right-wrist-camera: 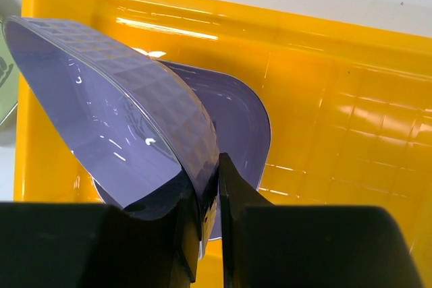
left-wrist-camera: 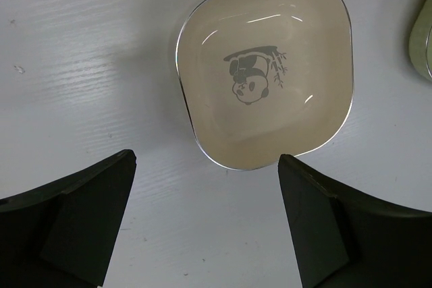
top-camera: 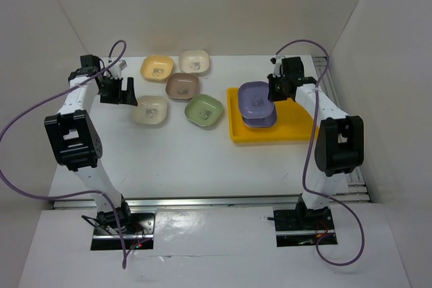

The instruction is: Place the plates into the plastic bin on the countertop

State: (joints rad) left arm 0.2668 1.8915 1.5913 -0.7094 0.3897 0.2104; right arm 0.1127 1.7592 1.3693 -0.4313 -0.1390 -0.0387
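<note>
The robot should next lower its left gripper and shift it toward the cream plate, onto its near rim (left-wrist-camera: 221, 164), since that rim already lines up between the gripper's fingers.
My right gripper (top-camera: 275, 90) (right-wrist-camera: 210, 187) is shut on the rim of a lilac plate (top-camera: 255, 96) (right-wrist-camera: 115, 119), holding it tilted above another lilac plate (top-camera: 262, 121) (right-wrist-camera: 239, 126) that lies in the yellow plastic bin (top-camera: 293, 126) (right-wrist-camera: 337, 99). My left gripper (top-camera: 120, 92) (left-wrist-camera: 206, 187) is open and empty, just left of a cream plate (top-camera: 150, 109) (left-wrist-camera: 266, 72) on the white countertop (top-camera: 175, 160). A yellow plate (top-camera: 157, 67), a second cream plate (top-camera: 194, 61), a brown plate (top-camera: 182, 85) and a green plate (top-camera: 204, 110) lie on the countertop.
White walls enclose the countertop on the left, back and right. The bin sits at the right side, close to the right arm. Purple cables loop from both arms.
</note>
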